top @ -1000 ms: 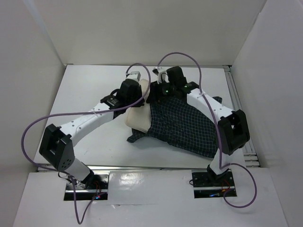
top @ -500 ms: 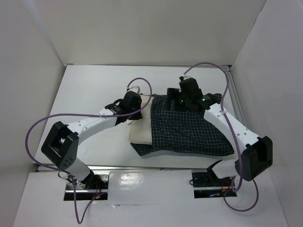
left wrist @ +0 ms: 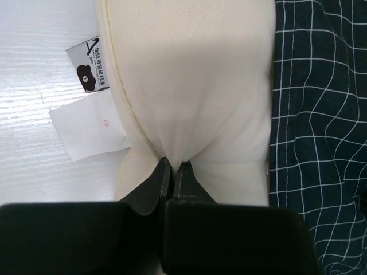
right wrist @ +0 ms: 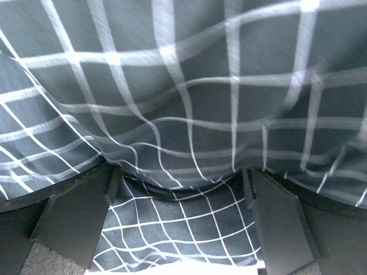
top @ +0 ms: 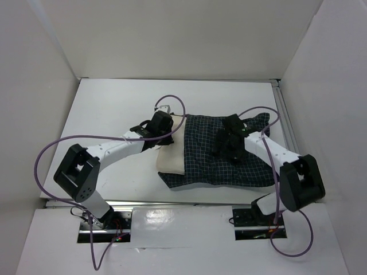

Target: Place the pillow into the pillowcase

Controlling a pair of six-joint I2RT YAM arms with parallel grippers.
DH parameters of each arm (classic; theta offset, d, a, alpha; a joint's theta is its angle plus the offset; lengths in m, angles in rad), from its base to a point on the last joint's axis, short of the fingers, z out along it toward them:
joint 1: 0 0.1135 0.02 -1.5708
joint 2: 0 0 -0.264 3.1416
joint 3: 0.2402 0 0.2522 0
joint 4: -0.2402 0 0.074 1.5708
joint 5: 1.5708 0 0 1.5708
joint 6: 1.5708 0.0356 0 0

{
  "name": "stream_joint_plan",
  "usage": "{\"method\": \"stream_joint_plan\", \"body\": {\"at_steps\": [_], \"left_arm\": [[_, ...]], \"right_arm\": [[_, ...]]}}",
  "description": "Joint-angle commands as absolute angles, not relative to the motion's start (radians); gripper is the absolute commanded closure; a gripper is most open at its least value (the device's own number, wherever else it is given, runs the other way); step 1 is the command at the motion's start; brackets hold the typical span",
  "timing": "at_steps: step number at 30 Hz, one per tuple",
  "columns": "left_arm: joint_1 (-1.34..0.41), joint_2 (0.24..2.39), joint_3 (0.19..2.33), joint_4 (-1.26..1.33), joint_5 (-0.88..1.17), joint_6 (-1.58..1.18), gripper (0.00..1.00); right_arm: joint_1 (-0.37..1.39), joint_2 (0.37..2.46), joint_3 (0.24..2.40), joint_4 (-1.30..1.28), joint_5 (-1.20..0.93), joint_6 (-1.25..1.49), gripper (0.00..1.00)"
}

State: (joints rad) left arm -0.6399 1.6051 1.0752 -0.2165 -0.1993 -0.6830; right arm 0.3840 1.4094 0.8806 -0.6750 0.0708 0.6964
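The pillow's end still sticks out of the pillowcase [top: 252,166]. I will therefore push my left gripper outward and toward the pillowcase edge [top: 186,134], then let go of the cream fabric.
The cream pillow [top: 170,161] lies on the white table, its right part inside the dark checked pillowcase [top: 252,166], which is spread flat to the right. My left gripper [top: 166,139] is shut on a pinch of the pillow's [left wrist: 189,86] cream fabric at its left end [left wrist: 172,166], and the pillowcase [left wrist: 321,114] edge lies just to the right. My right gripper [top: 223,150] rests low over the middle of the pillowcase. In the right wrist view it [right wrist: 178,197] stands wide open, with checked cloth [right wrist: 183,114] sagging between its fingers [right wrist: 74,212] and none of it pinched.
White walls box in the table on the left, back and right. Purple cables [top: 43,154] loop over both arms. The pillow's two labels [left wrist: 89,123] lie flat on the table [left wrist: 34,69] beside it. A metal rail [top: 284,114] runs along the table's right edge.
My right gripper opened, let go of the pillowcase at its far edge and moved back over the cloth's middle. The raised pillowcase dropped and now lies flat. The left gripper kept its grip on the pillow.
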Motion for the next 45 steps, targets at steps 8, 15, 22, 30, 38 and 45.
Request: {"method": "stream_joint_plan", "body": {"at_steps": [8, 15, 22, 30, 38, 45], "left_arm": [[-0.65, 1.724, 1.188, -0.115, -0.152, -0.692, 1.0], [-0.65, 1.859, 1.359, -0.12, -0.175, -0.712, 1.0], [-0.62, 1.945, 1.471, -0.172, -0.209, -0.724, 1.0], [-0.6, 1.956, 1.499, -0.158, -0.222, -0.749, 1.0], [-0.6, 1.965, 1.489, -0.137, -0.21, -0.77, 1.0], [-0.6, 1.944, 1.46, -0.127, -0.201, -0.779, 1.0]], "right_arm": [[0.36, 1.882, 1.259, -0.094, -0.224, 0.359, 0.0], [0.252, 1.956, 1.511, -0.029, -0.333, 0.215, 0.0], [0.239, 1.821, 1.461, -0.143, -0.077, 0.221, 0.0], [0.239, 1.47, 1.063, -0.265, 0.023, 0.474, 0.0], [0.23, 1.411, 0.813, -0.163, -0.134, 0.479, 0.08], [0.239, 1.552, 0.824, -0.083, -0.149, 0.46, 0.21]]}}
